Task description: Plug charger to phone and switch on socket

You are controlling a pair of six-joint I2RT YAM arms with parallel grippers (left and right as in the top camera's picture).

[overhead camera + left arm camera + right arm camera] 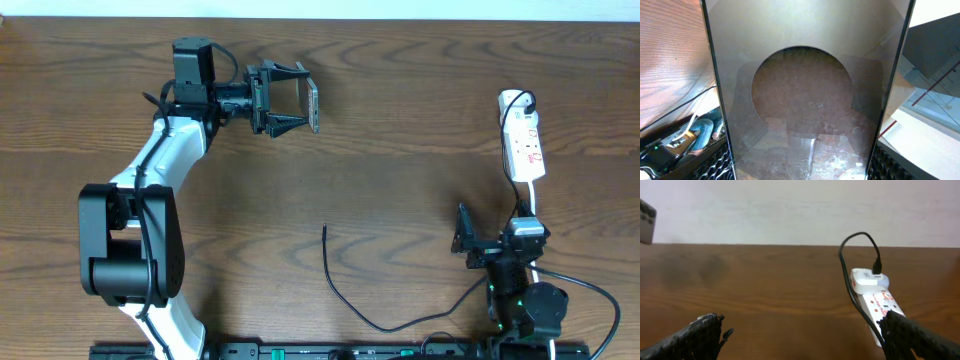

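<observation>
Most of the phone's flat sides stays uncovered when the fingers are at the phone's near edge (pixel 315 127). So my right gripper should move outward and across toward my left gripper next and turn onto that edge.
My left gripper (pixel 303 100) is just left of the middle, toward the back of the table, shut on the phone (pixel 313 105), which it holds by its long edges, on edge in the overhead view. In the left wrist view the phone's glossy dark face (pixel 805 100) fills the space between the fingers (pixel 800 167). The charger (pixel 340 290) is a thin black cable on the table, its free tip (pixel 325 229) near the middle and apart from the phone. The white socket (pixel 522 135) lies at the right and shows in the right wrist view (pixel 875 300). My right gripper (pixel 466 240) (pixel 802 330) is open and empty, below the socket.
A black plug and cable (pixel 860 255) sit in the socket's far end. The socket's white cord (pixel 535 205) runs down past my right arm. The arm bases and a black rail (pixel 330 350) stand along the table's front edge. A pale wall is behind the table.
</observation>
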